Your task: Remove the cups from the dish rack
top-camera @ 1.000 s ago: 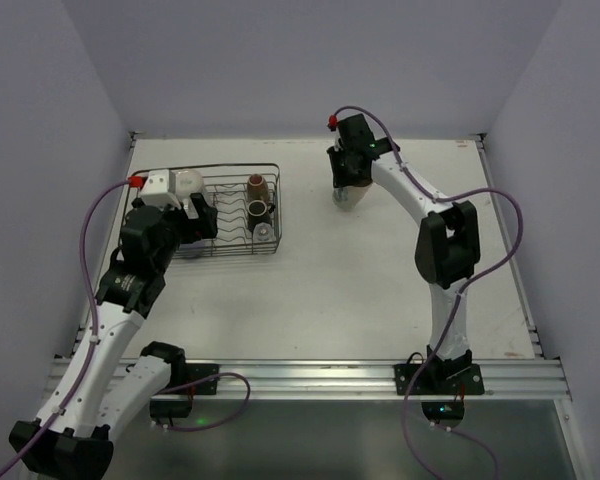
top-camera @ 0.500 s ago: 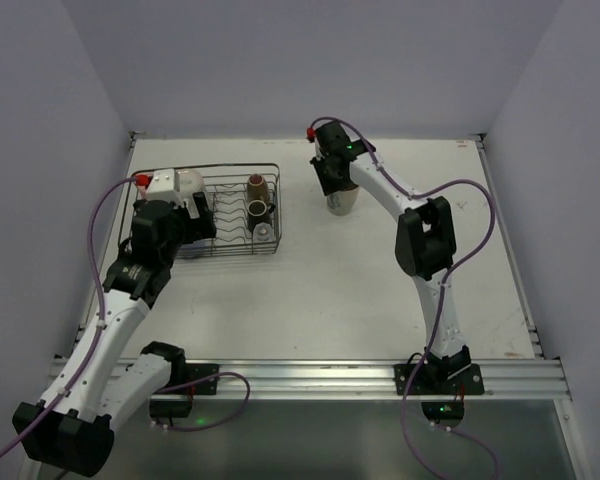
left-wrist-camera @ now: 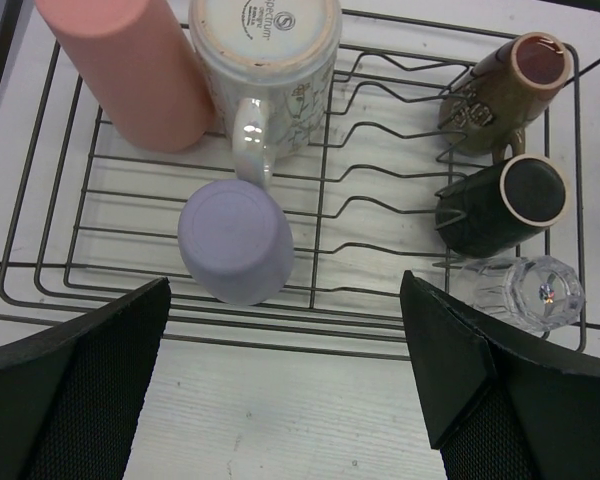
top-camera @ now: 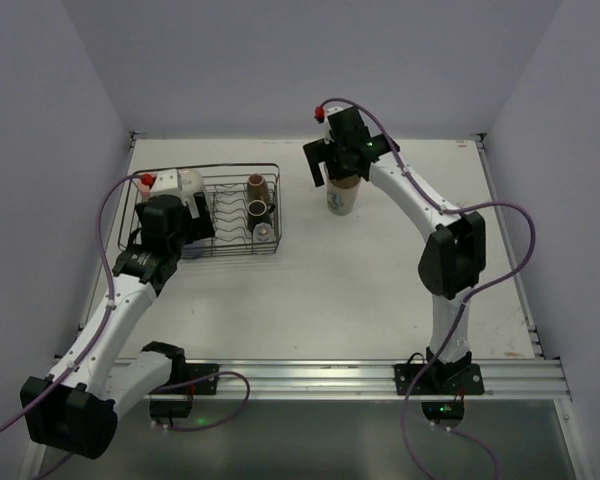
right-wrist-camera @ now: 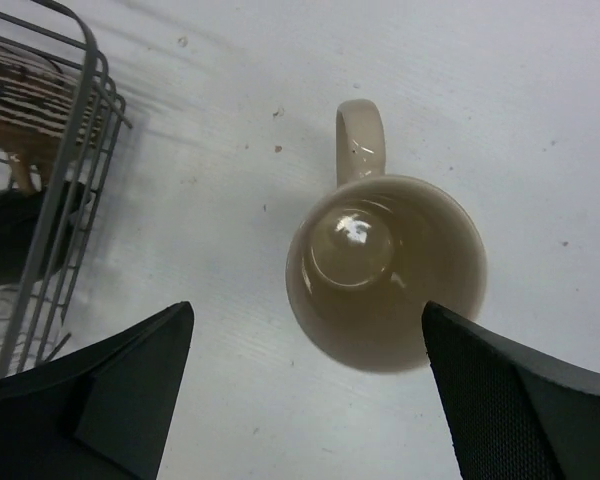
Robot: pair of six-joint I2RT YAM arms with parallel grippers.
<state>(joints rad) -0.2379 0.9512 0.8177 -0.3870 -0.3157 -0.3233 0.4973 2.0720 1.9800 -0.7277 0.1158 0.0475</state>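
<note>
I will next lower my left gripper, leftward in its wrist view, open fingers around the lavender tumbler point(left-wrist-camera: 235, 240), as both its sides are clear.
The dish rack point(top-camera: 278, 205) stands at the table's back left. In the left wrist view it holds a salmon-pink tumbler point(left-wrist-camera: 130, 70), a cream printed mug point(left-wrist-camera: 265, 50), a lavender tumbler point(left-wrist-camera: 235, 240), a brown cup point(left-wrist-camera: 505, 90), a black mug point(left-wrist-camera: 500, 205) and a clear glass point(left-wrist-camera: 525, 290). My left gripper point(left-wrist-camera: 285, 285) hovers open over the rack's near edge, holding nothing. A pale mug with a beige inside point(right-wrist-camera: 385, 270) stands upright on the table right of the rack. My right gripper point(right-wrist-camera: 305, 305) is open just above it, with its fingers apart from the mug.
The rack's wire corner point(right-wrist-camera: 60, 200) lies close to the left of the pale mug. White table point(top-camera: 380, 280) stretches in front of and to the right of the mug. Purple walls close off the back and both sides.
My right gripper has opened and let go of the pale mug, which now stands on the table. The left arm has shifted slightly over the rack, still open.
</note>
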